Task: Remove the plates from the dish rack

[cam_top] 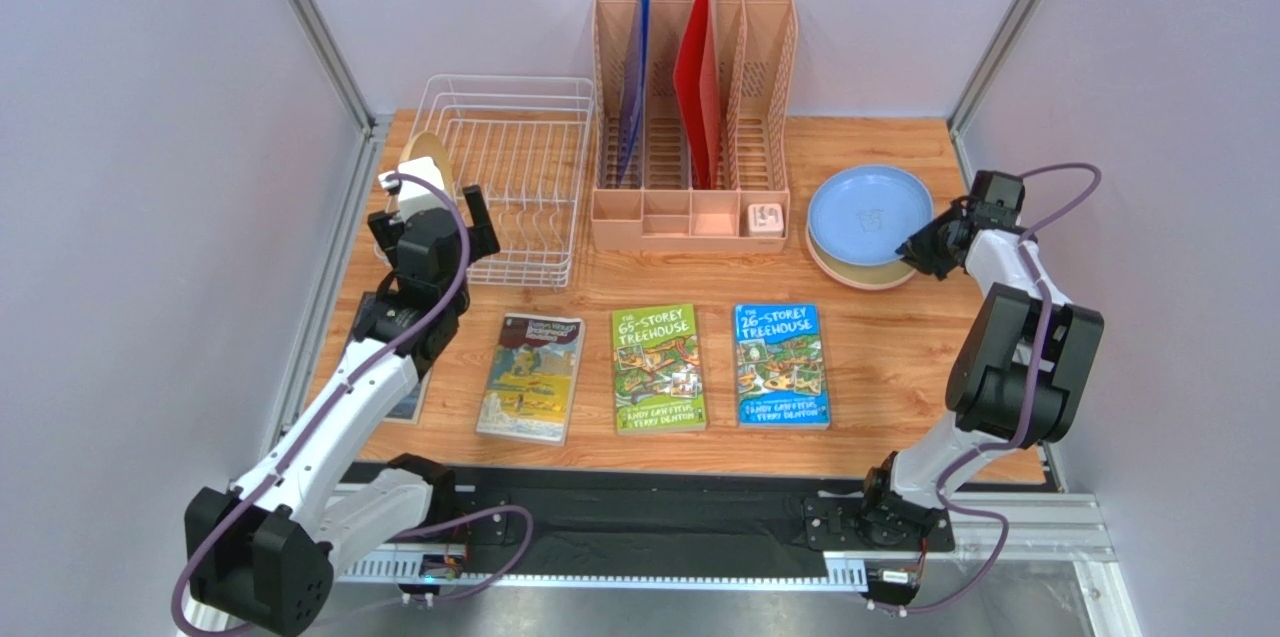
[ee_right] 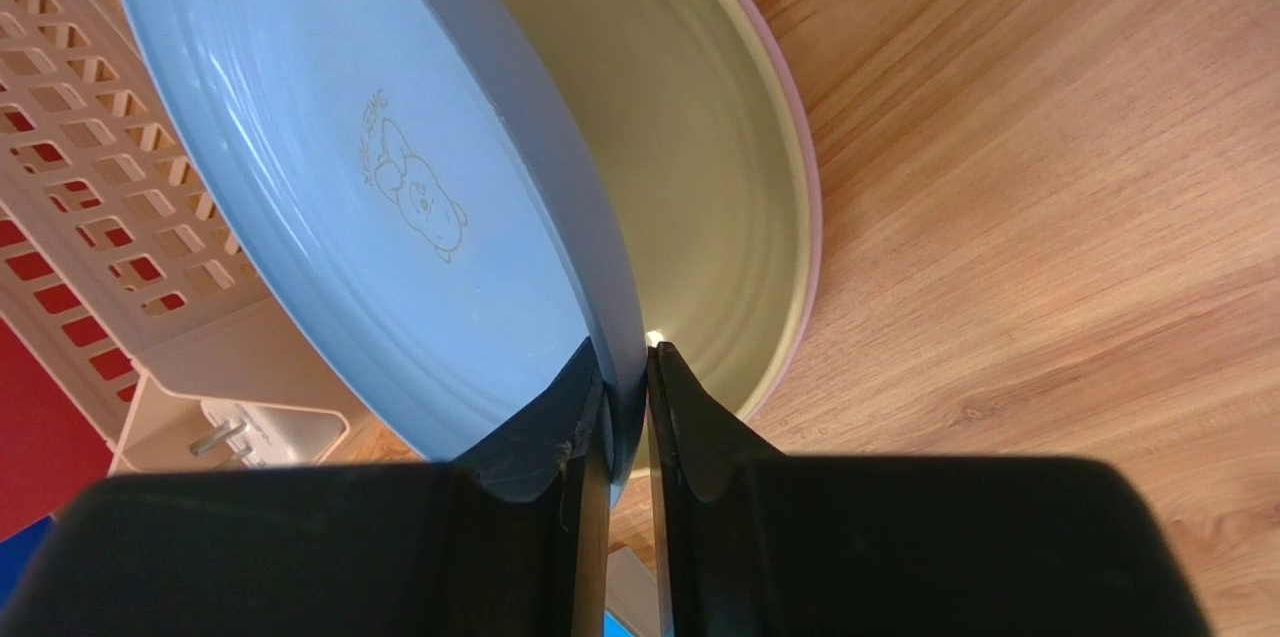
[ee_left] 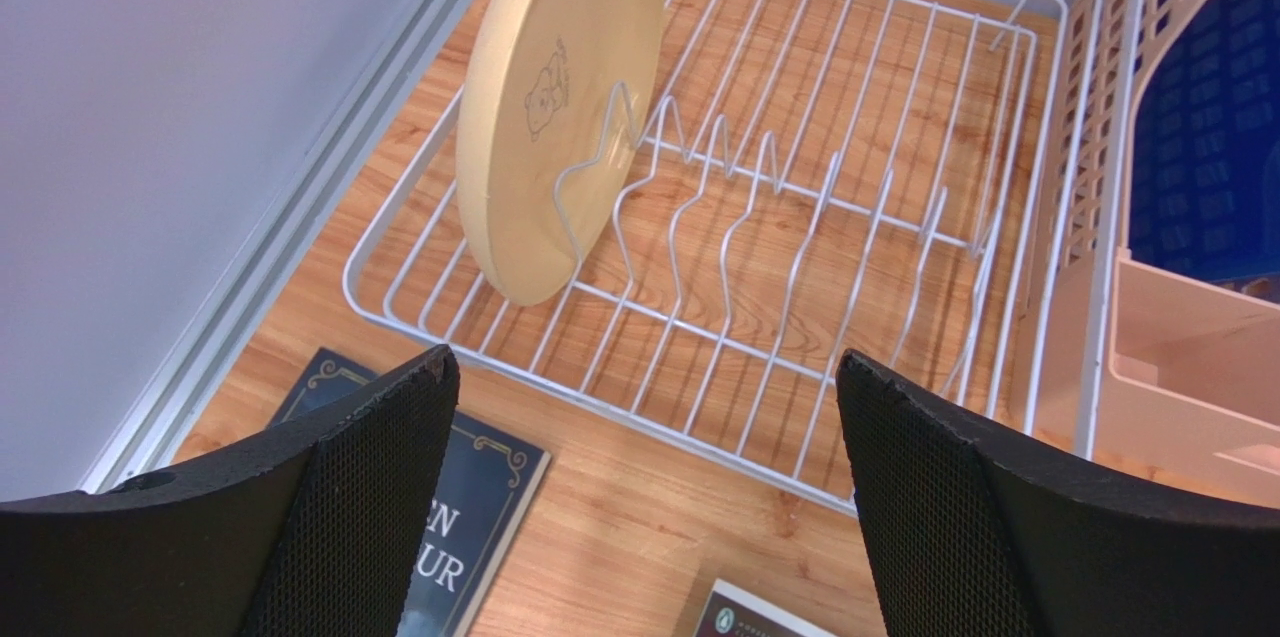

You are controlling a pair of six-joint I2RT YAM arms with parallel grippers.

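Note:
My left gripper goes to the left in the top view and down onto the tan plate's near rim next, since that rim stands clear of the rack's wires.
The white wire dish rack (cam_top: 519, 277) stands at the back left. One tan plate (cam_top: 425, 157) stands upright in its left end slot; in the left wrist view the plate (ee_left: 564, 105) leans on the divider wires of the rack (ee_left: 676, 435). My left gripper (cam_top: 437, 205) is open and empty, just in front of the rack's near rim (ee_left: 646, 420). My right gripper (cam_top: 920, 247) is shut on the rim of the light blue plate (ee_right: 346, 172), held tilted over a tan plate (ee_right: 706, 172) that lies on a pink plate (ee_right: 807, 172) on the table at the right.
A peach slotted organizer (cam_top: 691, 202) with upright blue and red sheets stands behind the centre, a small white block (cam_top: 766, 219) in its front tray. Three books (cam_top: 658, 367) lie in a row in front. A dark book (ee_left: 451, 517) lies under the left gripper.

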